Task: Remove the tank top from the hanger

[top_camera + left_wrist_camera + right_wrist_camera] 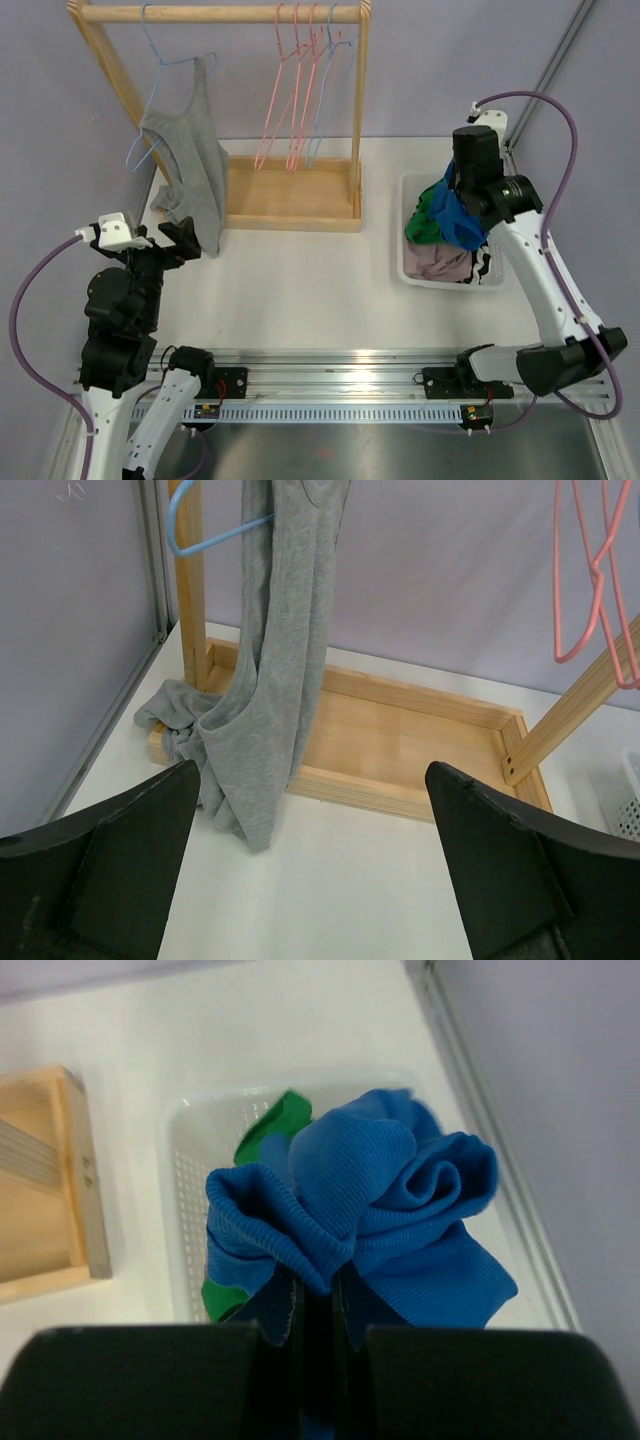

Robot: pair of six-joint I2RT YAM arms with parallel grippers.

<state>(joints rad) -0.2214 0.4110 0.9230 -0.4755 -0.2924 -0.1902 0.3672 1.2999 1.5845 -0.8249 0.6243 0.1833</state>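
The white basket (272, 1124) is below my right gripper, so next my right gripper will lower the blue garment (380, 1190) onto the green cloth in that basket and let go of it.
A grey tank top (190, 150) hangs by a strap from a blue wire hanger (148, 40) at the left end of the wooden rack. Its lower end bunches on the rack's base and the table. In the left wrist view the tank top (280, 630) drapes down under the hanger (215, 540). My left gripper (176, 245) is open and empty, high above the table in front of the tank top. My right gripper (458, 198) is shut on a blue garment (380, 1190) and holds it above the basket.
The rack's wooden base tray (290, 195) lies behind the left gripper. Pink hangers (295, 90) hang at the rail's right end. A white basket (410, 270) with green, pink and striped clothes stands at the right. A wall post runs along the left.
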